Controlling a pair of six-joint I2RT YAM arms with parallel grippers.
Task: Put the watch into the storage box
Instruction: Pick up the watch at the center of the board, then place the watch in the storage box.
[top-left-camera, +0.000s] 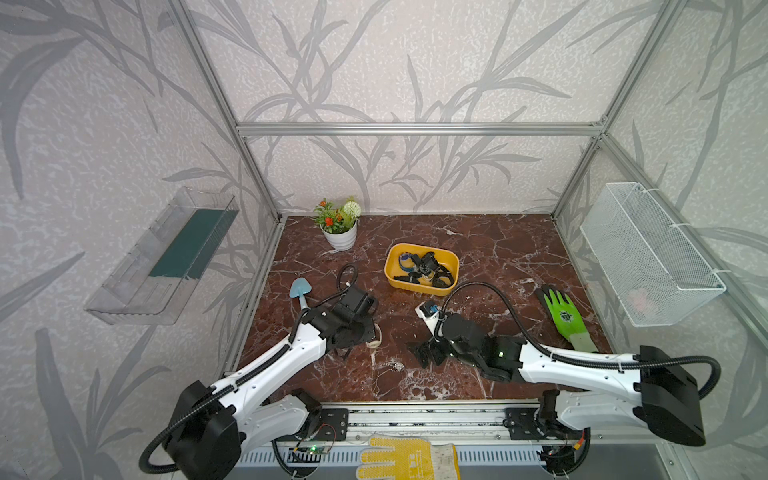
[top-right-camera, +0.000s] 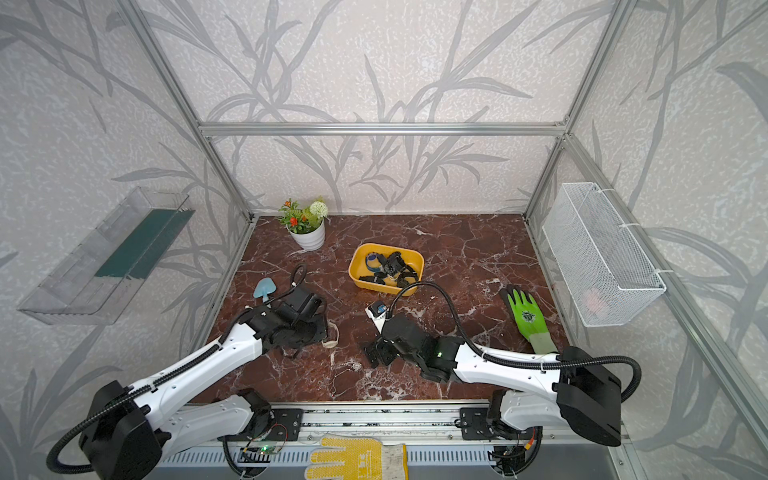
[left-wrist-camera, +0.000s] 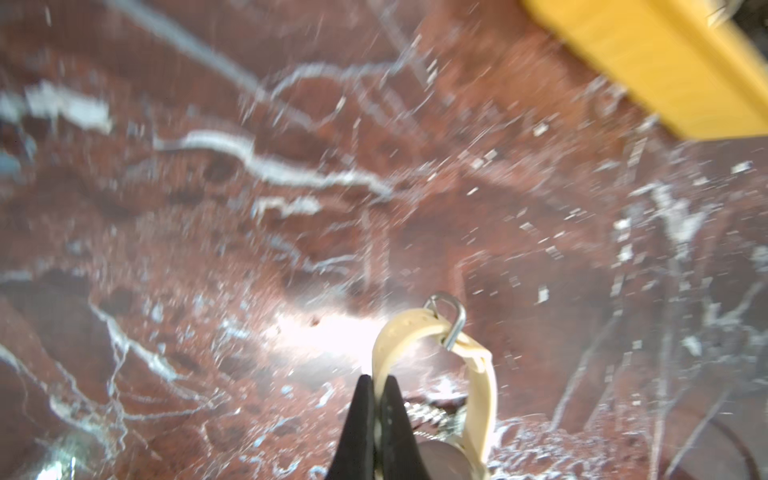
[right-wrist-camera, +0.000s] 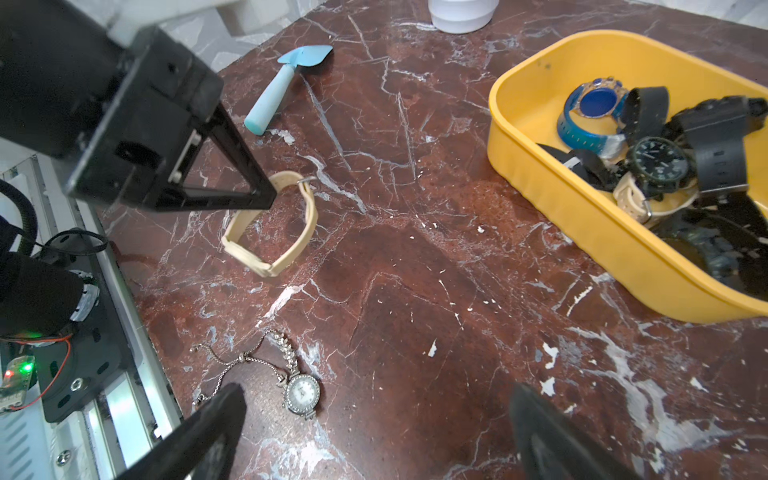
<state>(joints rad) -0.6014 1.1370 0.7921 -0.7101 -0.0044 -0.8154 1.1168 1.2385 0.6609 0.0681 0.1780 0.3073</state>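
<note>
The storage box with walls stands outward, so my left gripper will next lift clear of that box's near rim, move outward over the dark watches and release the strap.
My left gripper (left-wrist-camera: 376, 384) is shut on the strap of a cream watch (left-wrist-camera: 415, 328). In the right wrist view its tip (right-wrist-camera: 270, 198) pinches the looped cream watch (right-wrist-camera: 307, 216) low over the marble; touching or just lifted, I cannot tell. In a top view the strap (top-left-camera: 376, 338) shows beside the left wrist. The yellow storage box (top-left-camera: 390, 270) (right-wrist-camera: 582, 216) holds several watches and stands further back, to the right. My right gripper (right-wrist-camera: 376, 390) is open above the table, with a small silver chain watch (right-wrist-camera: 301, 392) (top-left-camera: 398, 366) lying beside one finger.
A white and blue camera is mounted on the right wrist. A flower pot (top-left-camera: 340, 235) and blue trowel (top-left-camera: 300, 291) are at the left. A green glove (top-left-camera: 565, 316) lies at the right. A wire basket (top-left-camera: 648, 257) and clear tray (top-left-camera: 162, 257) hang on the walls.
</note>
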